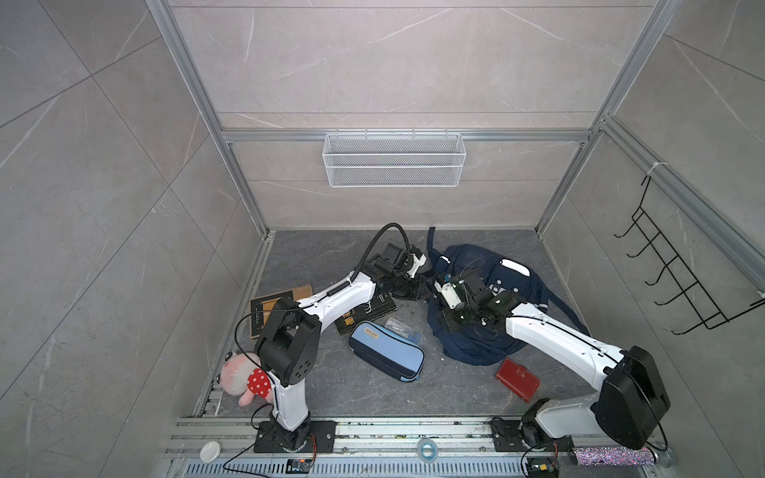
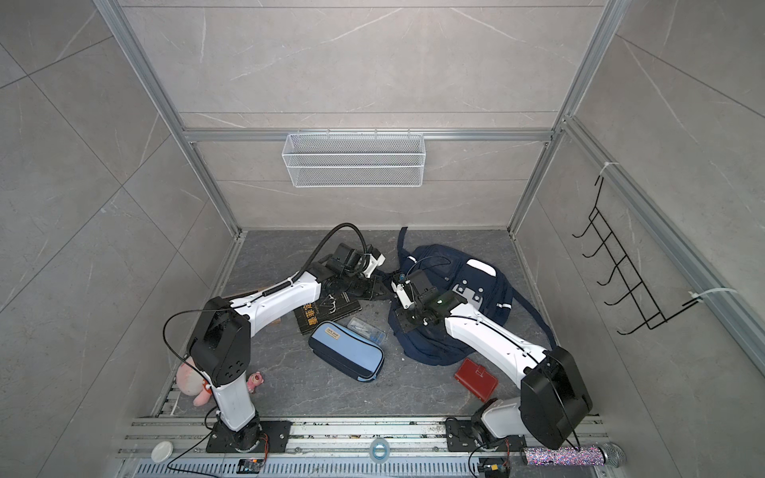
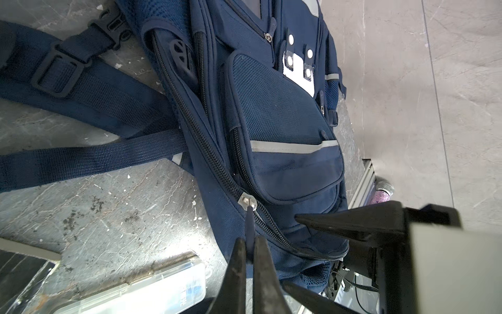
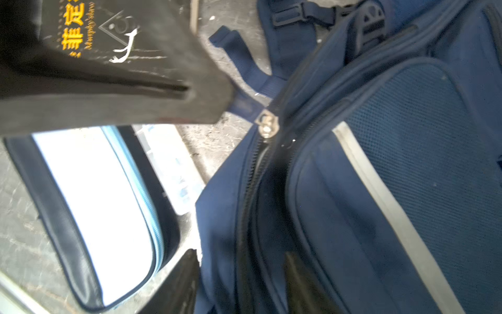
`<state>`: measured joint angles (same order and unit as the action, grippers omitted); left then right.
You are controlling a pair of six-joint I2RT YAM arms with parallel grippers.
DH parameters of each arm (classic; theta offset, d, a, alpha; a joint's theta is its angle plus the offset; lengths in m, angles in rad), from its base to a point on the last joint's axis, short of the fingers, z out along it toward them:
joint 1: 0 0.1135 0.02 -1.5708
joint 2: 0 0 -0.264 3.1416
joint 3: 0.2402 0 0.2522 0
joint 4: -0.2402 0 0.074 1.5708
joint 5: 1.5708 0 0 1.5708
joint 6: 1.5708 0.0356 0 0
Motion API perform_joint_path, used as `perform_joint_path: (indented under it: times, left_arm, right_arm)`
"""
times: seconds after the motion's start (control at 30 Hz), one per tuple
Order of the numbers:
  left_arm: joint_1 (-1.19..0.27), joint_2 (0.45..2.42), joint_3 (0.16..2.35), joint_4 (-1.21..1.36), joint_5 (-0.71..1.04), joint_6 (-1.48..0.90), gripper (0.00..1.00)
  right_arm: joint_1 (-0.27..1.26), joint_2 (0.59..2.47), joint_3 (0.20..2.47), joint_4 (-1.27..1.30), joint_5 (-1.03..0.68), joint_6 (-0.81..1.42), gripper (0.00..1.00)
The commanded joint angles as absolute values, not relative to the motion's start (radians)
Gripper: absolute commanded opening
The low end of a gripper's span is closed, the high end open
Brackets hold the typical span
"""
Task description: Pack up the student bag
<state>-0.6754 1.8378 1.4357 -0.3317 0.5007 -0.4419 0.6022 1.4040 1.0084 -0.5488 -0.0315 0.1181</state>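
Observation:
My left gripper should next pull outward to the zip's far end (image 3: 156, 40), which is outward of the gripper, and let go of the tab, because the teeth out there are meshed.
The student bag (image 1: 476, 343) (image 2: 434, 347), navy with white stripes, lies flat at the back right of the floor. My left gripper (image 3: 250, 243) (image 1: 426, 285) is shut on the blue pull tab (image 3: 249, 225) of its main zip, just behind the silver slider (image 3: 247, 202) (image 4: 267, 126). The zip teeth past the slider gape open. My right gripper (image 4: 241, 269) (image 1: 447, 323) has its jaws apart astride the bag's lower edge, with fabric between the fingers (image 3: 339, 220). Whether they press on it does not show.
A light-blue pencil case (image 1: 387, 351) (image 4: 103, 204), a clear plastic box (image 1: 403, 329) (image 3: 135, 293) and a black book (image 1: 364, 314) lie left of the bag. A red wallet (image 1: 517, 378) sits in front, a plush toy (image 1: 244, 378) by the left base.

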Motion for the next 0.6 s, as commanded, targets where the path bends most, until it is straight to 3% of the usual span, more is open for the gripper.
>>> perform_joint_path:
  times: [0.0, 0.1, 0.2, 0.37, 0.57]
  left_arm:
    - [-0.670, 1.752, 1.454, -0.231, 0.552, -0.457, 0.00]
    - [-0.669, 1.753, 1.455, -0.232, 0.549, -0.453, 0.00]
    - [-0.666, 1.763, 1.466, -0.249, 0.526, -0.452, 0.00]
    - [-0.653, 1.805, 1.495, -0.318, 0.372, -0.405, 0.00]
    - [-0.584, 1.894, 1.499, -0.152, 0.374, -0.413, 0.00]
  right_arm:
    - [0.596, 1.431, 0.989, -0.500, -0.012, 0.135, 0.35]
    - [0.591, 1.453, 1.002, -0.499, -0.006, 0.108, 0.21]
    - [0.576, 1.449, 1.011, -0.506, -0.010, 0.071, 0.01]
    - [0.560, 1.395, 1.026, -0.545, -0.067, -0.013, 0.00]
    - [0.523, 1.385, 1.118, -0.705, -0.138, -0.167, 0.00]
